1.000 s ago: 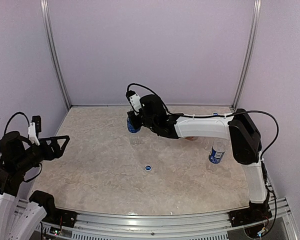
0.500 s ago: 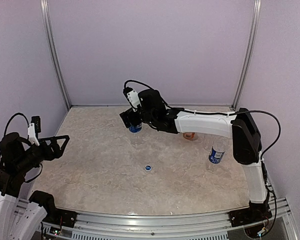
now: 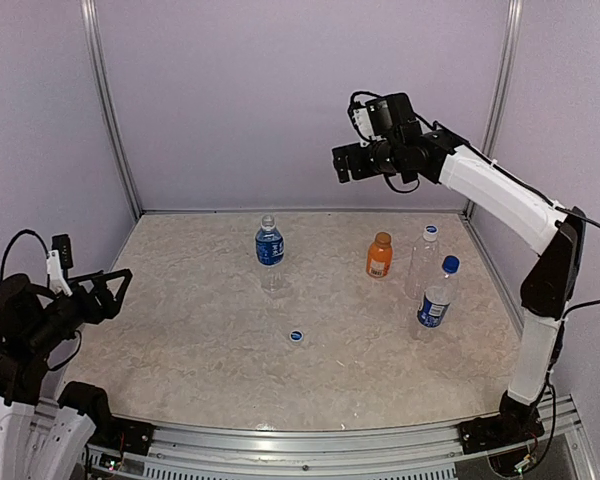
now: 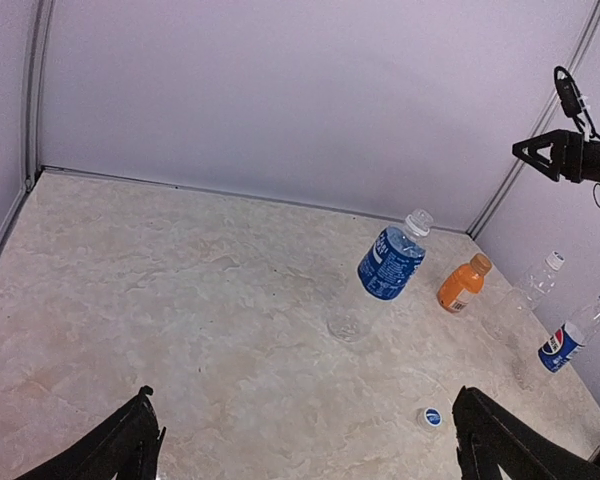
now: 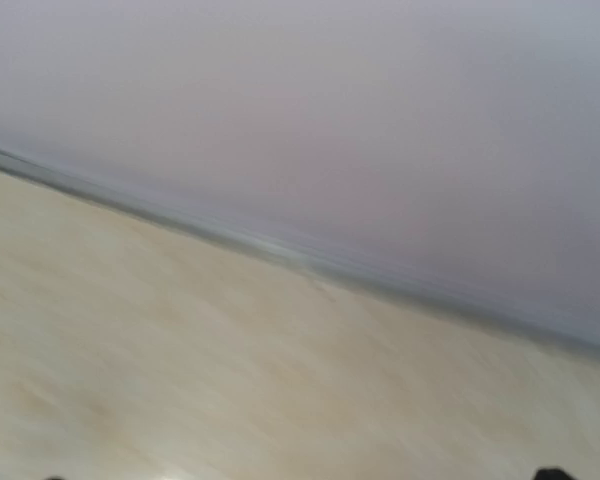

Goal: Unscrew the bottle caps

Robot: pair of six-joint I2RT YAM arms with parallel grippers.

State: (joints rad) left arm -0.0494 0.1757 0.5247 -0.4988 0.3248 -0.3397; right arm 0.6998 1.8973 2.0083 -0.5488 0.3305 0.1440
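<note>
The orange bottle's cap (image 3: 383, 239) is still on the neck, so my right gripper will go down onto it, fingers tilting toward the table.
Four bottles stand on the table. A blue-labelled one (image 3: 269, 250) (image 4: 388, 265) is at the back middle, its neck looking bare. To its right are a short orange one (image 3: 379, 256) (image 4: 462, 285), a clear unlabelled one (image 3: 423, 262) (image 4: 533, 290) and a blue-labelled, blue-capped one (image 3: 434, 300) (image 4: 570, 338). A loose blue cap (image 3: 296, 336) (image 4: 430, 417) lies in the middle. My right gripper (image 3: 337, 163) hangs open high above the table, holding nothing. My left gripper (image 3: 115, 290) (image 4: 305, 440) stands open at the left edge, far from every bottle.
The right wrist view is motion-blurred and shows only marbled table top and the purple back wall (image 3: 300, 100). Metal corner posts (image 3: 110, 110) rise at both back corners. A metal rail (image 3: 310, 440) runs along the near edge.
My right gripper opened, left the blue-labelled bottle at the back middle, and swung up and to the right, high above the table. The bottle stands alone. The left arm barely moved.
</note>
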